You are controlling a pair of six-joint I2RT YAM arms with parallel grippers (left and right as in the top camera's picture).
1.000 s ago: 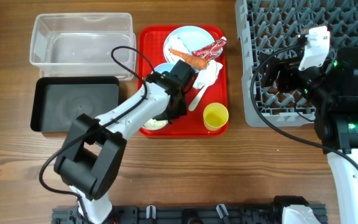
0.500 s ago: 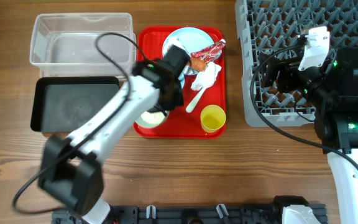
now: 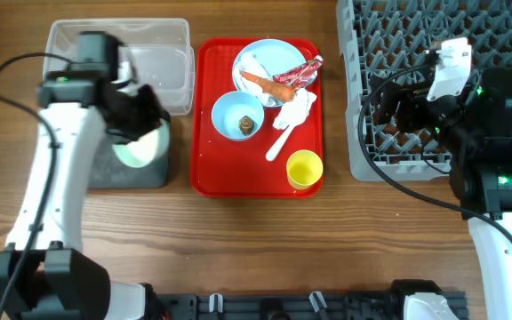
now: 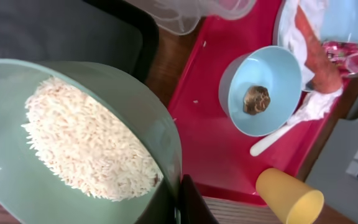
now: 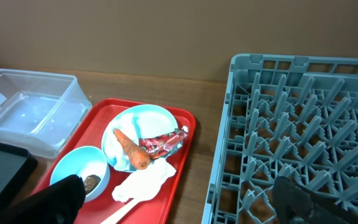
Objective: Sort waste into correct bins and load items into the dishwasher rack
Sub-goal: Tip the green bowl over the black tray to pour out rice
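Observation:
The black tray will get the bowl's rice as my left gripper tips it in. Then my left gripper will swing across and lower the bowl onto the red tray's near corner, which is bare.
My left gripper is shut on the rim of the mint-green bowl, which holds white rice, and keeps it over the black tray. The clear tub lies behind it. On the red tray sit the pale blue plate with the carrot piece and red wrapper, the napkin, the white spoon, the pale blue bowl with a brown lump, and the yellow cup. My right gripper hangs open over the left edge of the grey rack.
The black tray lies close under the bowl's rim in the left wrist view, with the clear tub's corner beyond. A strip of bare wood separates the red tray from the rack.
My left arm has carried the mint-green bowl of rice off the red tray and leftwards to above the black tray. The right arm has stayed still.

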